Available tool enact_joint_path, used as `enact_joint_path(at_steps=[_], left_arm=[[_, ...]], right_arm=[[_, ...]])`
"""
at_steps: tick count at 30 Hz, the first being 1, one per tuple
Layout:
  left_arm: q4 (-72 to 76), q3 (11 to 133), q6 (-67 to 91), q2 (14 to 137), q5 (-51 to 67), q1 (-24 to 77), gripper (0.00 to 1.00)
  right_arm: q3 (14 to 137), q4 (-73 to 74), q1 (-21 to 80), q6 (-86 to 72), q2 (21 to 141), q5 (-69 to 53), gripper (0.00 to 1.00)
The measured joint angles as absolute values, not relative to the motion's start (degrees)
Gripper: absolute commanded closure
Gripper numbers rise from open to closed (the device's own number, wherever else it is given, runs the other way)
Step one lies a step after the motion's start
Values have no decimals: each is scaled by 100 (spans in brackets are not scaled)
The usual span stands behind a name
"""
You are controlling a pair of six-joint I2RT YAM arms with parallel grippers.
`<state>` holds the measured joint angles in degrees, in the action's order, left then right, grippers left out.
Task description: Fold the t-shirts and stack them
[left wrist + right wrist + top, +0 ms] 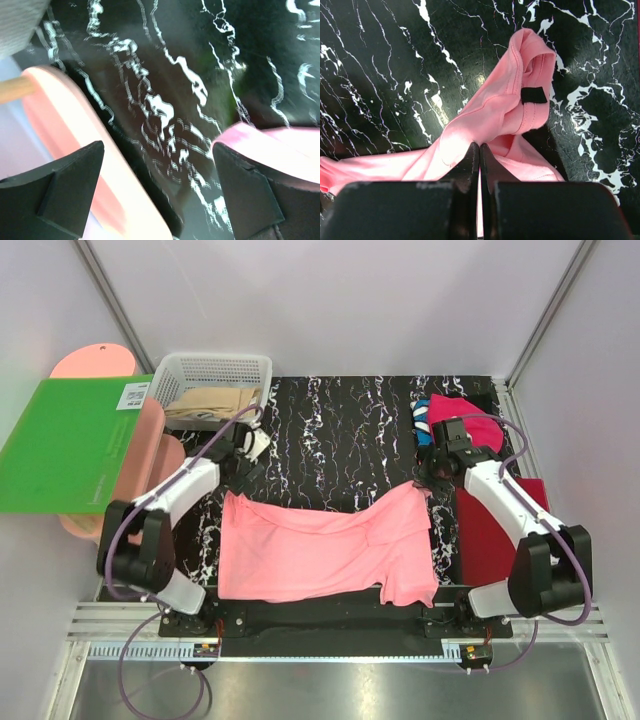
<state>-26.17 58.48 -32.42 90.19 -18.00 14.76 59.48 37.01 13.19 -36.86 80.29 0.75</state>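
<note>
Next, the left gripper moves back over the pink shirt's far corner near the pink board, then down. Its open fingers are just beyond that cloth.
The salmon-pink t-shirt (320,550) lies spread on the near middle of the black marble table (340,430). My right gripper (436,474) is shut on its far right corner and holds that corner a little lifted. In the right wrist view the jaws (479,147) pinch a fold of the pink shirt (490,115) below its black label (534,95). My left gripper (246,458) is open and empty just beyond the shirt's far left corner. In the left wrist view (157,155) a pink edge (280,145) lies behind the right finger. The magenta shirt (462,412) and the blue one (422,420) are bunched at the far right.
A dark-red board (495,530) lies under the right arm. A green board (70,440) rests on a pink board (150,440) at the left; the pink board also shows in the left wrist view (65,130). A white basket (215,370) holds beige cloth (210,405).
</note>
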Motion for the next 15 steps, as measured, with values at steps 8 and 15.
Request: enact_joint_path(at_steps=[8,15], left_arm=[[-3378,5192,-2700,7201,-1343,1944,3],[-3911,4611,-2324,6884,-1096,2196,8]], right_arm=[[5948,3540,1302,-3566,8451,38,100],[5948,3496,1302,-3562,8600,36,100]])
